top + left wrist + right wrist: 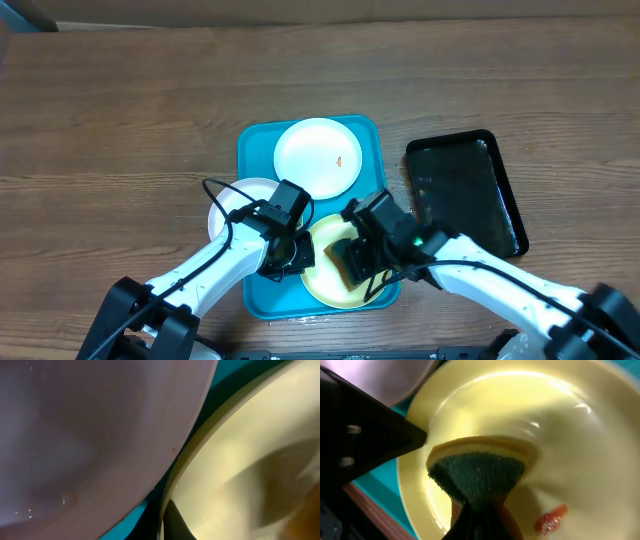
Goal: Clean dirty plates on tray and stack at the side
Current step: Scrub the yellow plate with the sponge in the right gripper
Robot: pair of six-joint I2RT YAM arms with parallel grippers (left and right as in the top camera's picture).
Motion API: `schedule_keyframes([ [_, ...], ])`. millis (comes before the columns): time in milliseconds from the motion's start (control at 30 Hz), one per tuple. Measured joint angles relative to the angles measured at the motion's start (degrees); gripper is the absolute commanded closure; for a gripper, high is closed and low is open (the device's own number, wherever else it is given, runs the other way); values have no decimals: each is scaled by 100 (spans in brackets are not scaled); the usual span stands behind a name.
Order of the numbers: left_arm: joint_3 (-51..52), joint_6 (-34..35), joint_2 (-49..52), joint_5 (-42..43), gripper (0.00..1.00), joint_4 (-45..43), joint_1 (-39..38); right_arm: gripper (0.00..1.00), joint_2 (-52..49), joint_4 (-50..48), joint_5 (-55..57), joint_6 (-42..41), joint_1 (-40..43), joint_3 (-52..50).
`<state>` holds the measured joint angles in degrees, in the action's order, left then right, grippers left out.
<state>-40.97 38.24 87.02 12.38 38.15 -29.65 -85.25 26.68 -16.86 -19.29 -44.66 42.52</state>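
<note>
I need to wipe the smear next, then lift my right gripper over the black tray [463, 198], to its right in the overhead view, and release the sponge.
The turquoise tray [258, 150] holds a white plate [318, 157] with a small orange smear at its far end. A second white plate [232, 200] overlaps the tray's left rim. A pale yellow-green plate [322, 238] lies at the tray's near right. My left gripper [287, 252] pinches this plate's left rim; the left wrist view shows one finger [167, 522] inside the rim [240, 460], with the white plate [75, 435] beside it. My right gripper [480, 512] is shut on a green-and-yellow sponge [477, 472] pressed on the yellow-green plate [580, 440]. A red smear [551, 518] lies just right of the sponge.
A glossy black tray [465, 195] lies right of the turquoise tray on the wooden table [120, 120]. Both arms reach in from the near edge and crowd the tray's near half.
</note>
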Motion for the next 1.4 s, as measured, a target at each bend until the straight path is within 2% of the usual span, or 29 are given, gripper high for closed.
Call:
schedule_keyframes([
  [133,0,63,4,-2,96,7,0,96,-538,-44,214,-181,-168,2],
  [333,-22,83,13,-35,96,76,-17,96,-702,273,588,-1176,-155,203],
  [500,-44,133,22,-59,96,118,-46,96,-695,588,1110,-1886,249,313],
  [667,-70,251,26,-96,96,153,-72,96,-664,774,1443,-2216,625,352],
  [1067,-103,352,28,-76,96,153,-76,96,-673,2446,2059,-2253,730,1213],
  [1267,-103,361,26,-234,96,317,-72,96,-50,2977,2621,-1709,1145,1648],
  [1400,-103,361,26,-236,96,317,-72,96,391,2988,2651,-1445,1515,1840],
])
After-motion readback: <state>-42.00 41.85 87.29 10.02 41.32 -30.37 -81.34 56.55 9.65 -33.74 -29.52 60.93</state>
